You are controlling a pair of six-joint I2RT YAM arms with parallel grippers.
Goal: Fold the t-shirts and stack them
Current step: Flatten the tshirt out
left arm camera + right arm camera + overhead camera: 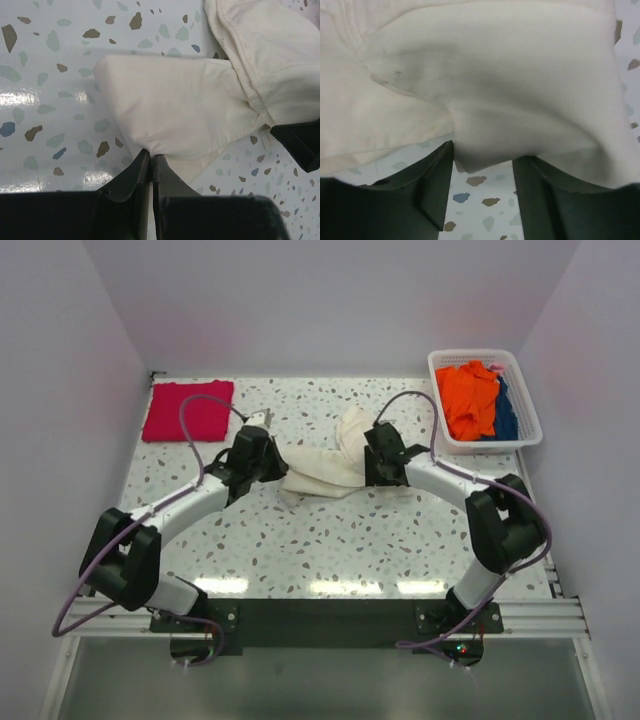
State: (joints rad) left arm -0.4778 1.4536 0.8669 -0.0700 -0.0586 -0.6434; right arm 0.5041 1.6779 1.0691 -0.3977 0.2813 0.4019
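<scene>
My left gripper should lift the edge of the shirt next and pull it to the left in the top view over the speckled table, because the shirt is crumpled.
The cream-white t-shirt (pixel 325 465) lies crumpled at the table's middle, between my two grippers. My left gripper (pixel 268 458) is at its left end; in the left wrist view the gripper (pixel 151 156) is shut on a pinch of the cream-white t-shirt's (pixel 185 107) edge. My right gripper (pixel 375 465) is at the shirt's right side; in the right wrist view the gripper (pixel 484 161) is open, with a fold of the cream-white t-shirt (pixel 485 85) hanging between its fingers. The crimson-pink t-shirt (pixel 188 410) lies folded at the far left.
A white basket (pixel 528 400) at the far right holds orange and blue clothes (pixel 470 400). Walls close in on three sides.
</scene>
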